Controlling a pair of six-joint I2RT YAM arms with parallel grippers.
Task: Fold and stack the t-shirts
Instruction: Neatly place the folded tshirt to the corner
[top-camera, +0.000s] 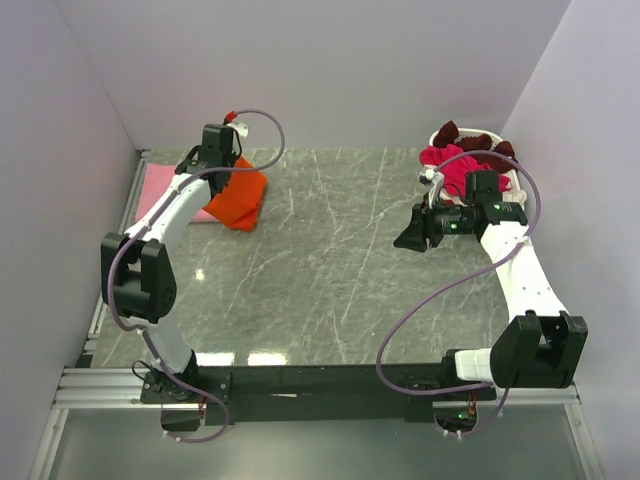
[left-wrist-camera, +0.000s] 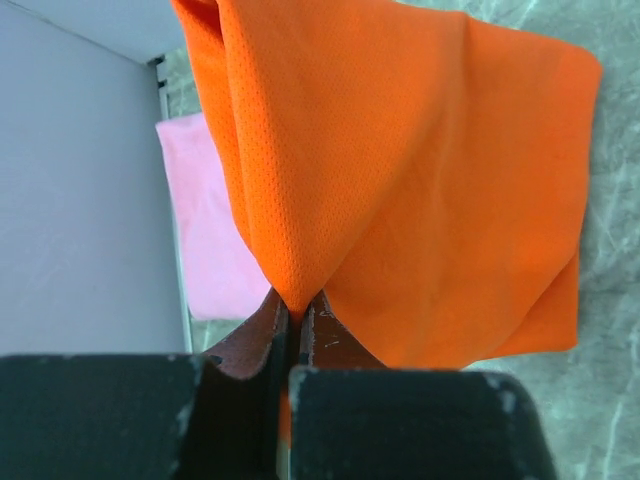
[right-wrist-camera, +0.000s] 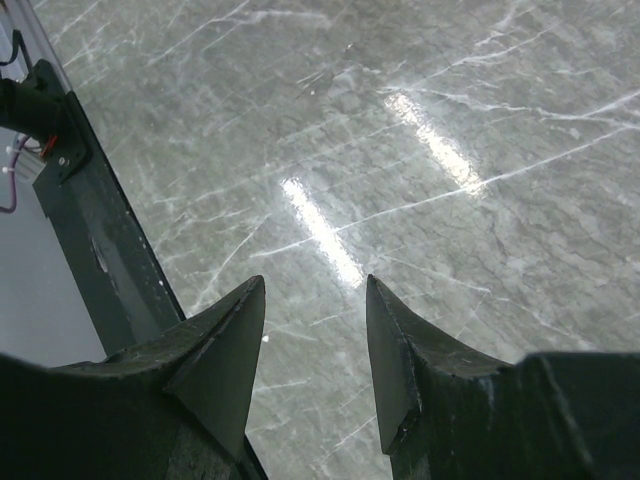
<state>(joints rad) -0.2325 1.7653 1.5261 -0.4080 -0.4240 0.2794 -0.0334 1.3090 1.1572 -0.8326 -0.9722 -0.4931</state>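
I will next take the orange t-shirt to the left in the top view with my left gripper, and then bring it down over the pink t-shirt (left-wrist-camera: 217, 230).
My left gripper (left-wrist-camera: 296, 308) is shut on a fold of the bright orange t-shirt (left-wrist-camera: 430, 190) and holds it lifted at the far left of the table (top-camera: 240, 197). A light pink t-shirt (top-camera: 160, 190) lies flat under and beside it, also showing in the left wrist view (left-wrist-camera: 205, 240). My right gripper (top-camera: 410, 238) is open and empty above the marble table, its fingers (right-wrist-camera: 385, 350) apart with only tabletop between them. Magenta (top-camera: 447, 165) and dark maroon (top-camera: 470, 143) t-shirts are heaped in the white basket (top-camera: 508, 182) behind my right arm.
The grey marble tabletop (top-camera: 330, 270) spans the middle. White walls close in the left, back and right sides. A black rail (right-wrist-camera: 95, 240) runs along the near edge by the arm bases.
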